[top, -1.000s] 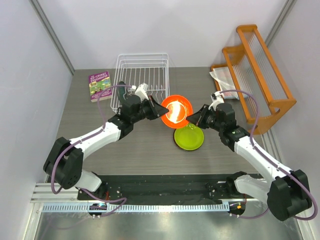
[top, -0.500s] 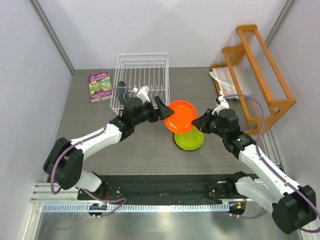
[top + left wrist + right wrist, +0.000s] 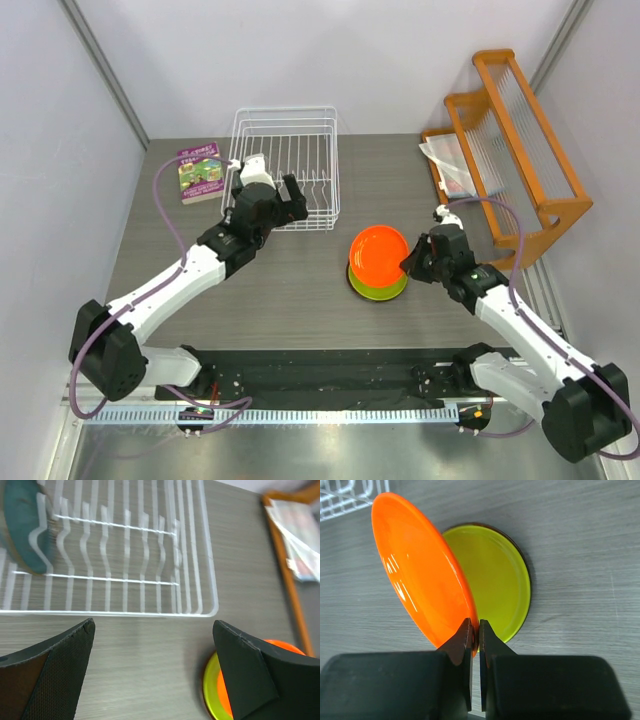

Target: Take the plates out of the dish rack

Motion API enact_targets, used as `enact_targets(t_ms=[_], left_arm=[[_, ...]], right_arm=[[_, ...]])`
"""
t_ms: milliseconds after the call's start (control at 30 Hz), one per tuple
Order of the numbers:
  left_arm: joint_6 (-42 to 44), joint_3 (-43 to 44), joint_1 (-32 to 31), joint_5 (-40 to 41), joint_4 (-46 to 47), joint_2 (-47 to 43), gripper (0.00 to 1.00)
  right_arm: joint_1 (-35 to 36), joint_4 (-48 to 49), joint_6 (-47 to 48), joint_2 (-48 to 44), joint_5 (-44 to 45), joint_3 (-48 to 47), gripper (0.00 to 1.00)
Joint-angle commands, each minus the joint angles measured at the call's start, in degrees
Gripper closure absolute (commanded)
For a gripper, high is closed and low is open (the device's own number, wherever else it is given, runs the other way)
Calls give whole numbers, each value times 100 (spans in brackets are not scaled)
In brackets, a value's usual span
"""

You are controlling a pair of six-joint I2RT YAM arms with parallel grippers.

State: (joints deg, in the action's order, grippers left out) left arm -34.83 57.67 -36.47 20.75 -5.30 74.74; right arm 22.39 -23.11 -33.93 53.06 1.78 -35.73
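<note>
The dark teal plate (image 3: pixel 22 532) stands upright between the dish rack's wires, so I will move my left gripper left in the top view and lower it astride the teal plate's rim.
The orange plate (image 3: pixel 378 253) (image 3: pixel 420 575) is tilted over the lime green plate (image 3: pixel 380 290) (image 3: pixel 502 580), which lies flat on the table with a thin dark rim under it. My right gripper (image 3: pixel 408 264) (image 3: pixel 475 630) is shut on the orange plate's near edge. My left gripper (image 3: pixel 268 197) (image 3: pixel 152 645) stands wide open and empty just in front of the white dish rack (image 3: pixel 285 150) (image 3: pixel 195 555). A dark teal plate (image 3: pixel 25 525) stands upright between the tines at the rack's left end. In the left wrist view the orange plate (image 3: pixel 286 646) and lime plate (image 3: pixel 212 682) show behind the right finger.
A book (image 3: pixel 200 172) lies left of the dish rack. An orange wooden rack (image 3: pixel 520 140) with clear slats stands at the right edge, with a white bag (image 3: pixel 450 165) beside it. Walls close in both sides.
My left gripper opened, let go of the orange plate and drew back to the rack. My right gripper kept the plate and carried it down over the lime plate.
</note>
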Motion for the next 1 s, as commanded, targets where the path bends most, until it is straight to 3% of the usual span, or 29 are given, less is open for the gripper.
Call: enact_targets(t_ms=[0,333,400,433,500,567,633,767,967], left_arm=[[512,280,26,1282,-428,-12,1],[565,350,359,1388,-437,278,1],[565,368,412,1317,-428,313,0],[565,394,456,1317,-437,348,0],[565,385,518,1247,-419,366,1],[556,403,623,1177,-437,410,1],[547,420,754,1124,-428,462,0],[451,482,1062,931,-358,602,1],[433,859,1545,913,-218,1191,1]], right_arm=[[11,105,45,432,-99,-277,99],[11,492,89,1223,-521,-391,98],[11,492,124,1294,-521,-435,91],[11,492,115,1321,-530,-444,80],[11,457,133,1365,-521,-479,74],[11,378,133,1339,-469,-488,57],[11,264,194,1321,-424,-514,48],[19,-43,352,1330,-206,-672,41],[28,-984,598,1313,998,-1155,39]])
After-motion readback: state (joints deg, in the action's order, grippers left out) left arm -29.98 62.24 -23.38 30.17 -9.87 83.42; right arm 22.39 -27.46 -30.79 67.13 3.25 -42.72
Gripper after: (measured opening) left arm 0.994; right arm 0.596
